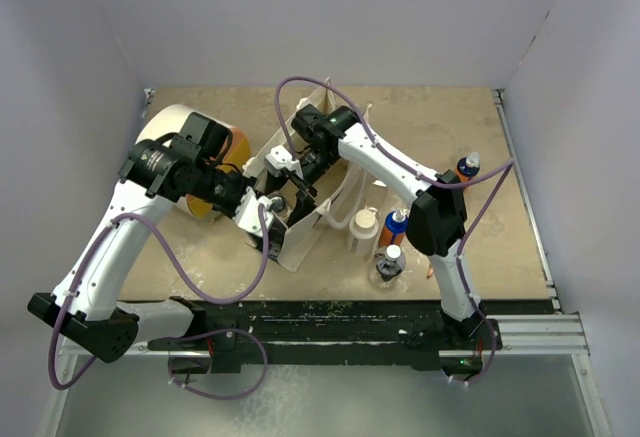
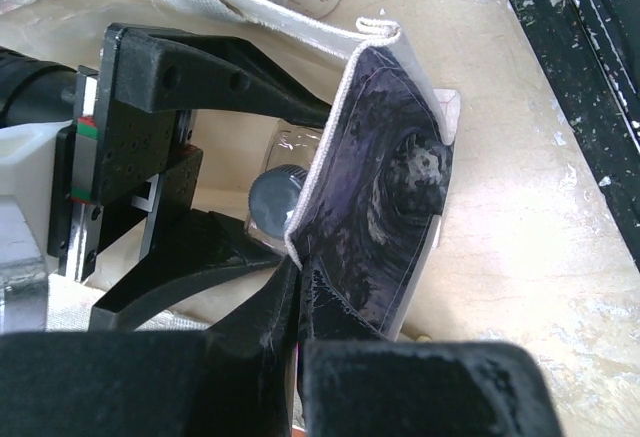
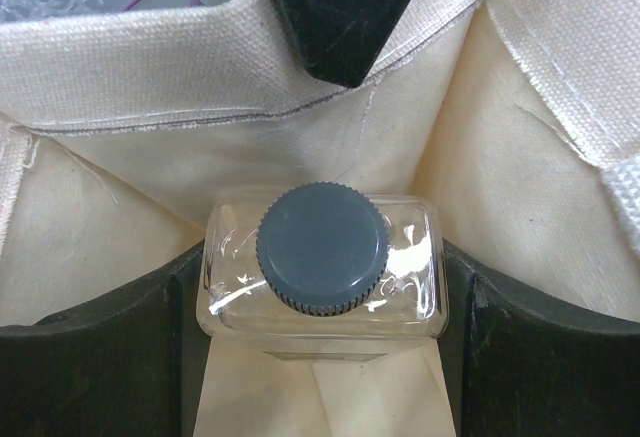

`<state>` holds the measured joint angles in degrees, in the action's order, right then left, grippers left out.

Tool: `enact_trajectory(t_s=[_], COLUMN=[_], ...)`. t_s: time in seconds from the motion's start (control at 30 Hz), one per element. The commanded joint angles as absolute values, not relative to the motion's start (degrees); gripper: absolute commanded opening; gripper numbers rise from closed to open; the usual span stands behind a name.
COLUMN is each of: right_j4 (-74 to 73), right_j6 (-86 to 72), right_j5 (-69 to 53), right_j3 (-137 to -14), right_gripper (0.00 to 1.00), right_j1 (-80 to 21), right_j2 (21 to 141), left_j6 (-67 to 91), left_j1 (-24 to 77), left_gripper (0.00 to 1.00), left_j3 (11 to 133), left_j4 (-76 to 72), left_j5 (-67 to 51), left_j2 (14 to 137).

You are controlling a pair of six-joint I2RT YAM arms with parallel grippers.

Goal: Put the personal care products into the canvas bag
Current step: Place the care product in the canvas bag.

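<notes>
Next, my right gripper lowers the clear bottle, still above the bag's bottom, deeper between the bag's canvas sides and releases it there, as the bag's bottom lies below.
The cream canvas bag (image 1: pixel 303 239) stands open at the table's middle. My left gripper (image 1: pixel 268 219) is shut on its near rim, pinching the black-and-white printed panel (image 2: pixel 390 187) between its jaws (image 2: pixel 295 297). My right gripper (image 1: pixel 300 172) is down inside the bag (image 3: pixel 150 87), shut on a clear bottle with a black cap (image 3: pixel 322 257); its fingers (image 3: pixel 100 357) press both sides. That cap also shows in the left wrist view (image 2: pixel 277 197). On the table right of the bag stand a whitish bottle (image 1: pixel 363 229), an orange bottle (image 1: pixel 395 227) and a clear white-capped bottle (image 1: pixel 388 265).
A big white drum with an orange end (image 1: pixel 185 132) lies behind my left arm. Another orange bottle with a blue top (image 1: pixel 466 167) stands at the right, beside my right arm's elbow. White walls close in the table on three sides.
</notes>
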<state>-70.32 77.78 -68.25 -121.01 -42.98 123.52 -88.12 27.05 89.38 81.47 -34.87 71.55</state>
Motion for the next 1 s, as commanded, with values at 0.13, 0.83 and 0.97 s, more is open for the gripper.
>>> enact_trajectory(t_s=[0.13,0.83,0.97], right_j4=[-65.9,-52.0,-52.1], right_j6=[75.1,69.1,69.2], right_j5=[-79.6,-69.6,-67.8], right_j3=[-116.9,-106.6,-106.8], right_gripper=[0.0,0.08,0.17], right_j1=[-44.6,-44.5,-44.5], right_j2=[117.6,117.7,117.5], left_j6=[-91.3,-87.2,-85.9], left_j1=[26.8,26.8,26.8], left_gripper=[0.0,0.13,0.2], left_j3=[93.2,84.9,84.3], left_j4=[83.9,80.5,79.9], left_j5=[-38.5,-34.8,-34.7], left_j2=[72.2,69.3,68.9])
